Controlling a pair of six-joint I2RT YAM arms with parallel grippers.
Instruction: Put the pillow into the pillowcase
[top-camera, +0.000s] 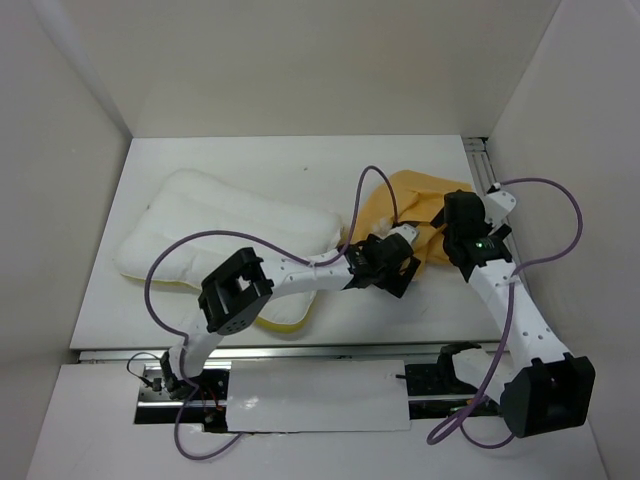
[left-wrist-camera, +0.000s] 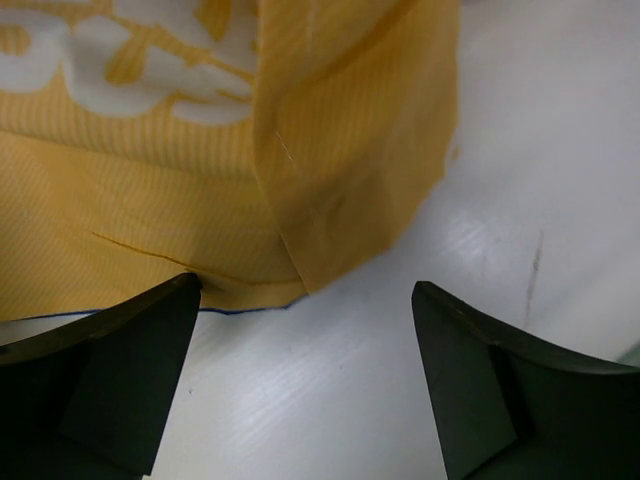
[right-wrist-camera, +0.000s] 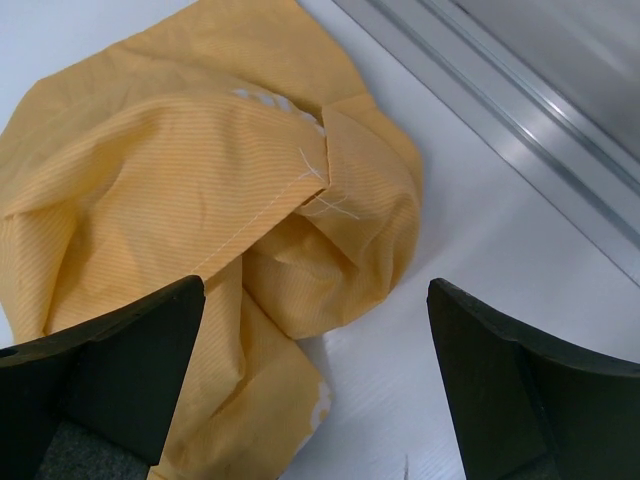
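The right gripper lowers its open fingers next onto the folds of the pillowcase's bunched corner, below it and to its left in the top view.
The pillow (top-camera: 225, 225), white with a yellow edge, lies on the left half of the table. The mustard-orange pillowcase (top-camera: 405, 205) lies crumpled at the middle right; its cloth with white print shows in the left wrist view (left-wrist-camera: 200, 150) and in the right wrist view (right-wrist-camera: 200, 180). My left gripper (left-wrist-camera: 305, 330) is open just above the table at the pillowcase's edge, holding nothing. My right gripper (right-wrist-camera: 315, 330) is open over the pillowcase's bunched corner, holding nothing.
White walls close in the table on the left, back and right. A metal rail (right-wrist-camera: 500, 110) runs along the table's right side. Purple cables (top-camera: 375, 185) loop over the pillow and the pillowcase. A metal strip (top-camera: 300, 350) marks the near edge.
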